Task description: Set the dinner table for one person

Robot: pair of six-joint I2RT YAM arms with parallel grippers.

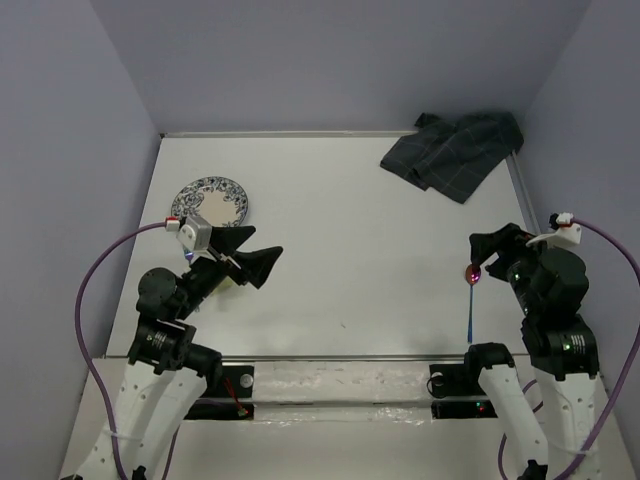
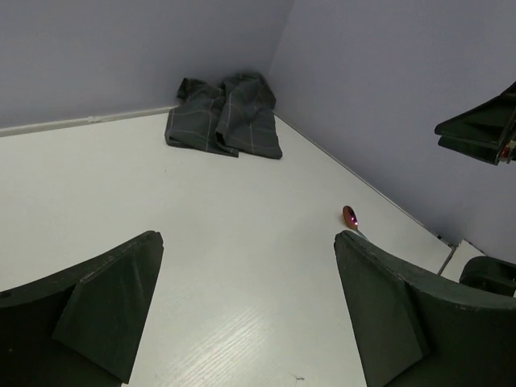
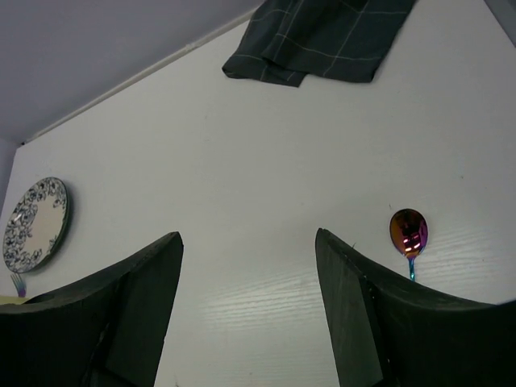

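The right gripper moves outward and down onto the cloth's edge at that corner [image 1: 461,198] next, as the cloth's near corner [image 3: 368,77] lies on open table beyond the spoon.
The white dinner table [image 1: 350,230] fills the top view. A blue-patterned plate [image 1: 210,203] lies at its left, and it also shows in the right wrist view [image 3: 36,223]. An iridescent spoon [image 1: 472,295] lies at the right, bowl pointing away; it shows in both wrist views [image 3: 408,231] [image 2: 349,214]. My left gripper [image 1: 262,265] [image 2: 246,242] is open and empty, high over bare table just in front of the plate. My right gripper [image 1: 483,255] [image 3: 248,238] is open and empty, high above the table near the spoon's bowl.
A crumpled dark grey checked cloth [image 1: 455,150] lies in the far right corner, also seen from both wrists [image 2: 226,117] [image 3: 322,36]. What look like fork tines [image 3: 17,282] peek out below the plate. Lilac walls enclose three sides.
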